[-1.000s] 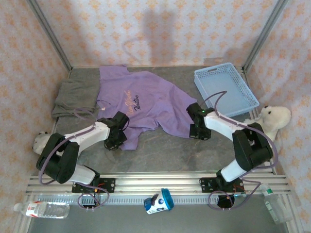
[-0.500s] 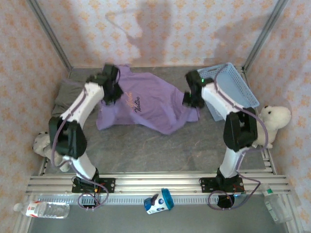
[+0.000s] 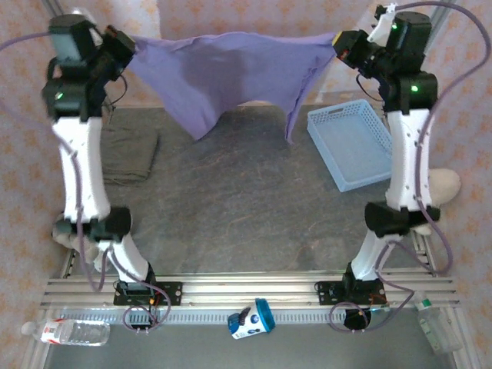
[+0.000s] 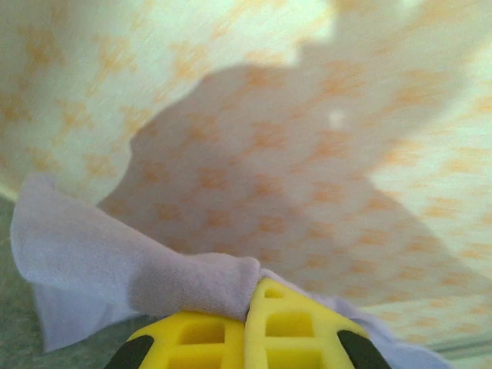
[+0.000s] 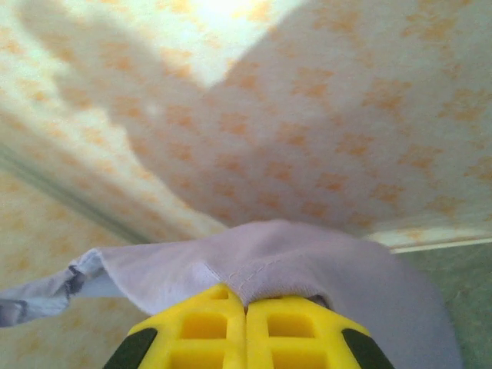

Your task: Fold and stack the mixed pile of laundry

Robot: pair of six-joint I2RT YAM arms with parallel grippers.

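Note:
The right gripper lowers and draws back over the table next, then releases the stitched hem.
The lavender-purple T-shirt [image 3: 223, 77] hangs in the air, stretched wide between both raised arms above the back of the table. My left gripper [image 3: 127, 48] is shut on its left corner and my right gripper [image 3: 338, 43] on its right corner. In the left wrist view the yellow fingers [image 4: 200, 338] pinch a fold of purple cloth [image 4: 115, 261], with the left gripper [image 4: 252, 288] shut. In the right wrist view the right gripper [image 5: 246, 298] clamps a stitched hem of the shirt [image 5: 300, 257]. The grey-olive garment [image 3: 127, 154] lies folded on the table at the left.
A light blue lattice basket [image 3: 355, 146] sits at the back right of the grey table [image 3: 246, 207]. A white plush toy [image 3: 446, 184] lies at the right edge, another [image 3: 65, 231] at the left. A bottle [image 3: 65, 332] and a cup [image 3: 252, 319] lie beyond the front rail.
Both arms rose from the table and moved apart, lifting the purple T-shirt off the surface and stretching it in the air. The grey-olive garment stayed in place.

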